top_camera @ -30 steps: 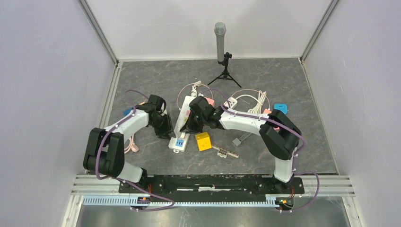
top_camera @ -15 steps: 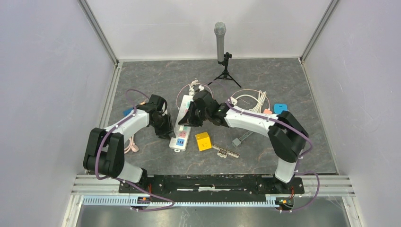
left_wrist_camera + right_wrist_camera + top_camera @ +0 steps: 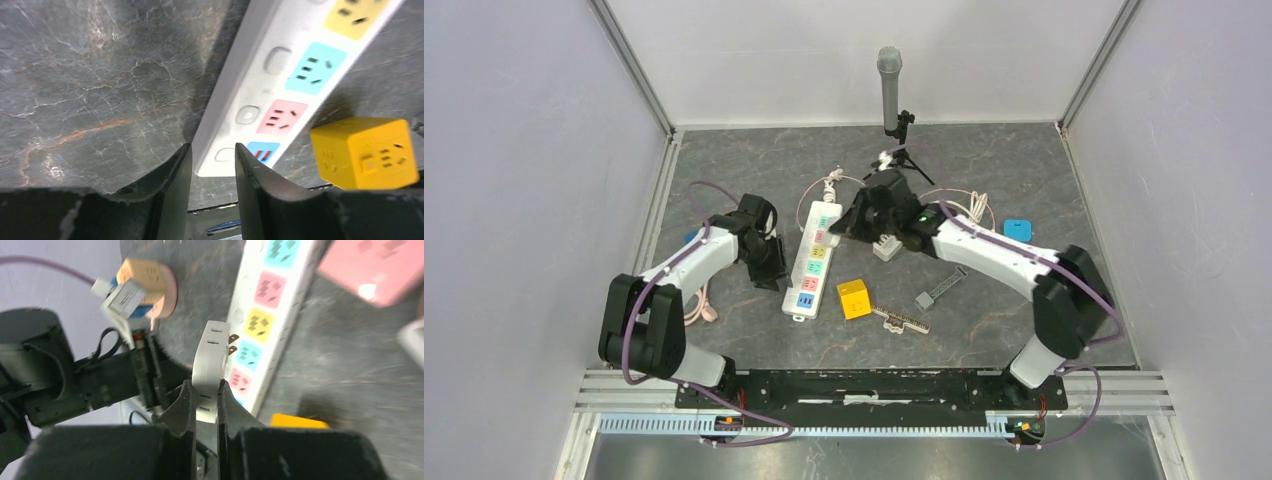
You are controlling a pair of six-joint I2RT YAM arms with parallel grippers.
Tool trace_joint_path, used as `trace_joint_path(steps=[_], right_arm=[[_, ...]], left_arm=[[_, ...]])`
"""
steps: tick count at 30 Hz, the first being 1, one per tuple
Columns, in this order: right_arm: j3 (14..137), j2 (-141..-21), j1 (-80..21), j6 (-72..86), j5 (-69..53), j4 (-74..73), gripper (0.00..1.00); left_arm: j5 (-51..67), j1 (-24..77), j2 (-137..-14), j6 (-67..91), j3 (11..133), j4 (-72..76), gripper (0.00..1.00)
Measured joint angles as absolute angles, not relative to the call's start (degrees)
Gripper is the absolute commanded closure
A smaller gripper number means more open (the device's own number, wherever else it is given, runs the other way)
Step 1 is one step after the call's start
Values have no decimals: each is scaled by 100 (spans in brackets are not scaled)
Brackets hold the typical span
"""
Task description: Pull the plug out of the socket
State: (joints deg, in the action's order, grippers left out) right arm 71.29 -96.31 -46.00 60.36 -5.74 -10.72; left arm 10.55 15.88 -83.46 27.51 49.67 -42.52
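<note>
The plug's pins are clear of the sockets. My right gripper needs to move next off the power strip (image 3: 812, 262), past the smaller white power strip, and down to the table by the grey part.
The white power strip (image 3: 812, 262) with coloured sockets lies on the grey table, also in the left wrist view (image 3: 280, 75) and the right wrist view (image 3: 265, 315). My right gripper (image 3: 852, 224) is shut on a white plug (image 3: 210, 365) and holds it above the strip, clear of the sockets, its brass prongs bare. The plug is mostly hidden under the gripper in the top view. My left gripper (image 3: 770, 272) rests low by the strip's left side. Its jaws (image 3: 211, 150) stand slightly apart and empty, with the strip's near corner just beyond them.
A yellow cube socket (image 3: 854, 298) sits right of the strip's near end. A microphone on a tripod (image 3: 890, 95) stands at the back. White cables (image 3: 969, 215), a white adapter (image 3: 886, 245), a blue piece (image 3: 1018, 229), a grey part (image 3: 934, 292) and a ruler-like bar (image 3: 902, 318) lie to the right.
My right gripper moved back and to the right, away from the strip, with the white plug in it. The strip shifted slightly. My left gripper stayed beside the strip.
</note>
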Motion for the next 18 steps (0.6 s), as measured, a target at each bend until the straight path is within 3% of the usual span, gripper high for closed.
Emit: trace_joint_path(steps=[7,10,14,18], right_arm=[[6495,-8099,-3940,5162,408,-1365,100],[6108,-7494,-3730,4694,620,-1413,100],[5636,-7083,-3509,3992,690,-1500,100],[5262,-7057,-3242,3474,307,-1616,100]], left_arm=[[1037,1588,-8014,2740,5771,-4442,42],[961,1579,-7894,2742,6055,-4449,32],[672,1522,-7773,2753,6318,-4504,0],[32,1380,-7684,2853,6554,-4718,0]])
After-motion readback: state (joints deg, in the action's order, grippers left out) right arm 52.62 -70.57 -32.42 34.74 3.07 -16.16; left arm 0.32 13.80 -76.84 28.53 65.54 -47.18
